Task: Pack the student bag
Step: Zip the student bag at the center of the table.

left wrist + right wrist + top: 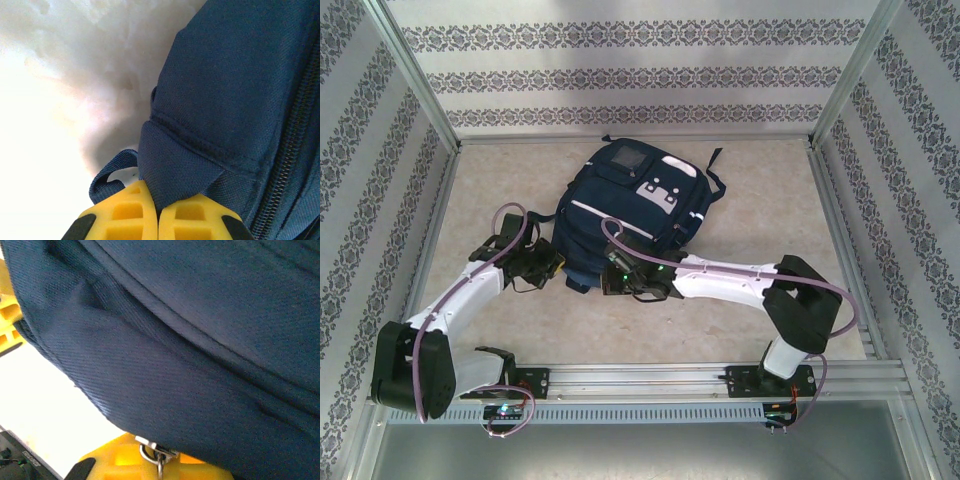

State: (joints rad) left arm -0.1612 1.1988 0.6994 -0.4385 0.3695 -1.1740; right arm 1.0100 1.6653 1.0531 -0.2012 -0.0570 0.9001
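My right gripper should next slide along the bag's near edge toward the bag's opposite corner (pixel 676 243) and let go of the bag's zipper pull, because my left gripper holds the bag's corner fold.
The student bag (pixel 635 205), navy blue with white stripes and a grey-white patch, lies in the middle of the table with its lower end toward the arms. My left gripper (pixel 556 265) is at the bag's near-left corner. In the left wrist view its yellow fingers (pixel 135 215) are shut on a fold of the bag's fabric (pixel 175 175), next to a strap loop (pixel 107 172). My right gripper (pixel 612 276) is at the bag's near edge, under the fabric (pixel 200 340). It is shut (pixel 160 469) on a metal zipper pull (pixel 156 452).
Patterned walls and metal frame posts (pixel 415 75) enclose the beige table (pixel 770 210). A metal rail (pixel 650 380) carries both arm bases along the near edge. A long zipper (pixel 295 135) runs down the bag's side. Bare tabletop lies to the right of the bag.
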